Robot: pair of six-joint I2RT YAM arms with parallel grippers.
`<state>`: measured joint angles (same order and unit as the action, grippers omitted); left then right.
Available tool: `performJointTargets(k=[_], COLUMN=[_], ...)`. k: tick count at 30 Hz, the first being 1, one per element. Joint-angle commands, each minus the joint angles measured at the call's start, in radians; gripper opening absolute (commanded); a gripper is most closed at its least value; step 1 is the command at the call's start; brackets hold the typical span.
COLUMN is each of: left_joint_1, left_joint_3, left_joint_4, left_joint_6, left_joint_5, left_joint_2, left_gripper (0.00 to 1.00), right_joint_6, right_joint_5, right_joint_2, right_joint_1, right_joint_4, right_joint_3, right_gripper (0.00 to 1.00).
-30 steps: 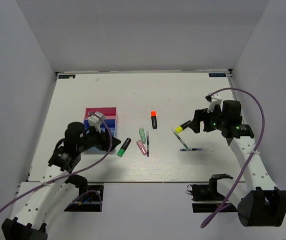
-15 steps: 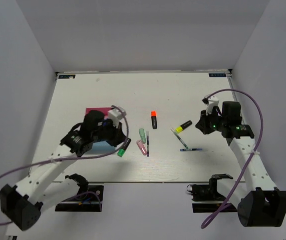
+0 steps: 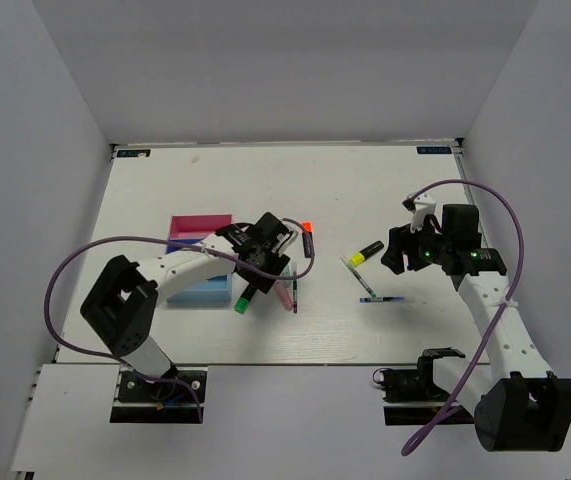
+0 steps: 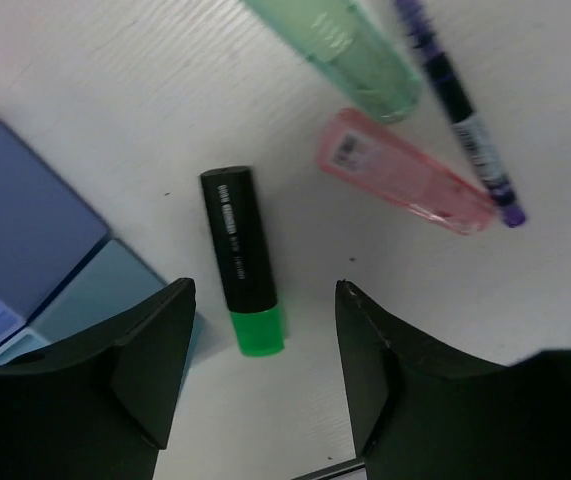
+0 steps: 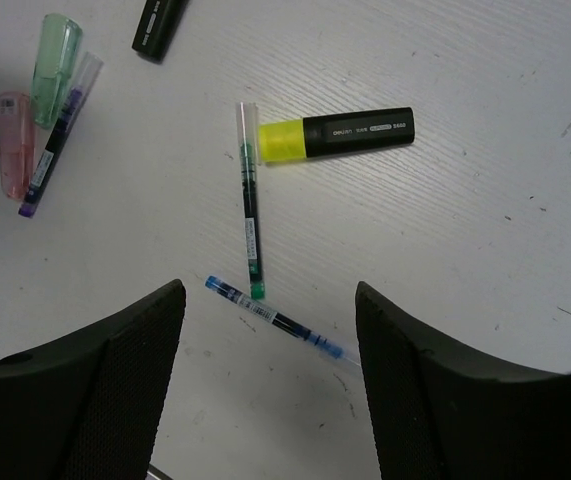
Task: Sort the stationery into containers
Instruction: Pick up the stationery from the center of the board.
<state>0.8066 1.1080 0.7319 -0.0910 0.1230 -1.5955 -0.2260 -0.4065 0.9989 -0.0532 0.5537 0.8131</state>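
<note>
I should lower my left gripper to the black highlighter next, with my fingers on either side of its dark body.
My left gripper (image 3: 262, 268) hangs open and empty over the middle of the table. In its wrist view a black highlighter with a green cap (image 4: 242, 260) lies just ahead of the open fingers. A pastel green highlighter (image 4: 345, 45), a pink one (image 4: 405, 185) and a purple pen (image 4: 460, 110) lie beyond it. The dark blue tray (image 4: 15, 225) and light blue tray (image 4: 90, 300) sit at the left. My right gripper (image 3: 393, 255) is open above a blue pen (image 5: 275, 320), a green pen (image 5: 250, 210) and a yellow-capped highlighter (image 5: 345, 133).
The magenta-pink tray (image 3: 200, 225) stands behind the left arm. The light blue tray (image 3: 205, 293) is nearer the front. An orange-capped highlighter (image 3: 307, 236) lies partly behind the left gripper. White walls close in the table on three sides.
My left arm has swung right, from above the trays to over the highlighters in the middle. The right arm has barely moved. No stationery has shifted.
</note>
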Motion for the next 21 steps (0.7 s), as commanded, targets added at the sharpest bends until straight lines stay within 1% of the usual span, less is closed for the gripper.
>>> performJointTargets(k=[1, 3, 11, 14, 19, 20, 21], left_joint_1=[-0.044, -0.056, -0.099, -0.099, -0.099, -0.101, -0.099], left_joint_3=[0.049, 0.053, -0.008, -0.023, -0.057, -0.063, -0.072], left_joint_4=[0.027, 0.021, -0.052, -0.065, -0.087, -0.088, -0.101], left_joint_6=[-0.024, -0.027, -0.042, -0.046, -0.047, -0.049, -0.05], left_joint_5=[0.076, 0.064, -0.074, -0.092, -0.092, -0.088, -0.088], left_joint_2=[0.003, -0.039, -0.09, -0.1, -0.119, -0.121, -0.126], left_gripper=[0.69, 0.69, 0.69, 0.68, 0.62, 0.62, 0.59], right_joint_6=[-0.006, -0.006, 0.002, 0.007, 0.013, 0.013, 0.014], right_joint_5=[-0.005, -0.003, 0.027, 0.032, 0.035, 0.034, 0.037], right_joint_2=[0.006, 0.01, 0.012, 0.015, 0.015, 0.014, 0.018], right_joint_1=[0.003, 0.003, 0.003, 0.003, -0.008, 0.002, 0.003], right_joint_4=[0.008, 0.012, 0.006, 0.006, 0.006, 0.006, 0.008], right_joint_3=[0.02, 0.02, 0.02, 0.024, 0.024, 0.024, 0.023], right_gripper=[0.71, 0.71, 0.73, 0.73, 0.73, 0.73, 0.73])
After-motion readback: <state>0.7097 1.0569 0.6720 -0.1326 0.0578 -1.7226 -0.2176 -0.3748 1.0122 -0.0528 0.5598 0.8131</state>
